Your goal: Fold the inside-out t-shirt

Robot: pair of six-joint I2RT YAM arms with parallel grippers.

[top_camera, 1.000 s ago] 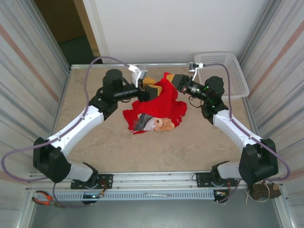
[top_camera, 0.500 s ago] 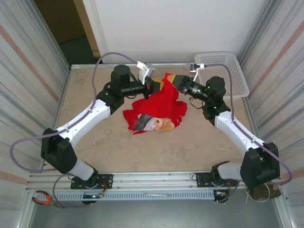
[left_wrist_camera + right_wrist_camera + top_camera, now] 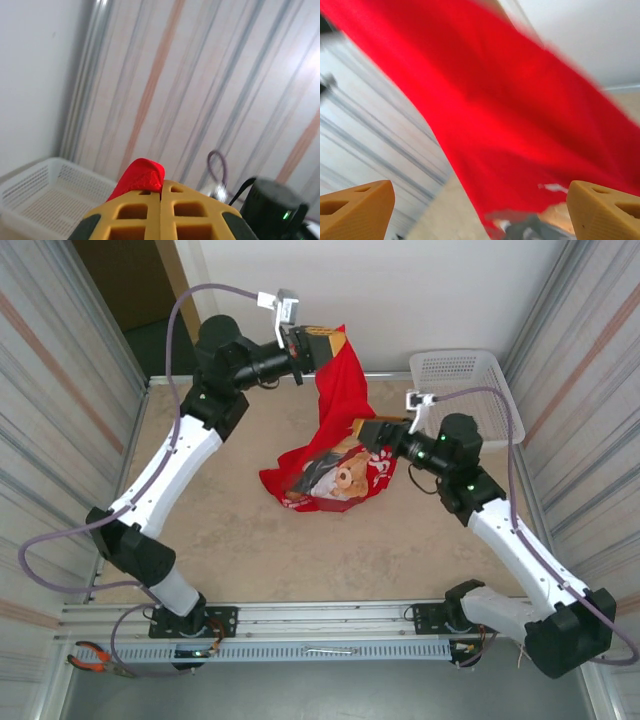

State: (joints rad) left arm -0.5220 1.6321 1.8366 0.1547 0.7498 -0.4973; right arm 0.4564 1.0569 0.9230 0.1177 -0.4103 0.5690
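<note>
My left gripper will next lift the fold of shirt outward and then let go of it, because the teddy-bear print (image 3: pixel 345 478) still lies on the tabletop.
The bright red inside-out t-shirt (image 3: pixel 340 410) hangs in the air from its top edge, its lower part with a teddy-bear print (image 3: pixel 345 478) still resting on the table. High at the back, my left gripper (image 3: pixel 328 344) is shut on a fold of the shirt; in the left wrist view red cloth (image 3: pixel 140 179) pokes out between the closed yellow fingers (image 3: pixel 135 212). My right gripper (image 3: pixel 368 432) stands open beside the hanging cloth at mid height. In the right wrist view the red shirt (image 3: pixel 520 125) fills the gap ahead of the wide-apart fingertips (image 3: pixel 360 207), nothing clamped.
A white mesh basket (image 3: pixel 495 390) sits at the back right corner, also seen in the left wrist view (image 3: pixel 45 195). Striped curtain walls close both sides. Bare beige tabletop (image 3: pixel 300 550) lies in front of the shirt.
My left gripper closed on the shirt and rose to the back, lifting the cloth up. My right gripper let go, opened wide and stayed beside the shirt at about the same height.
</note>
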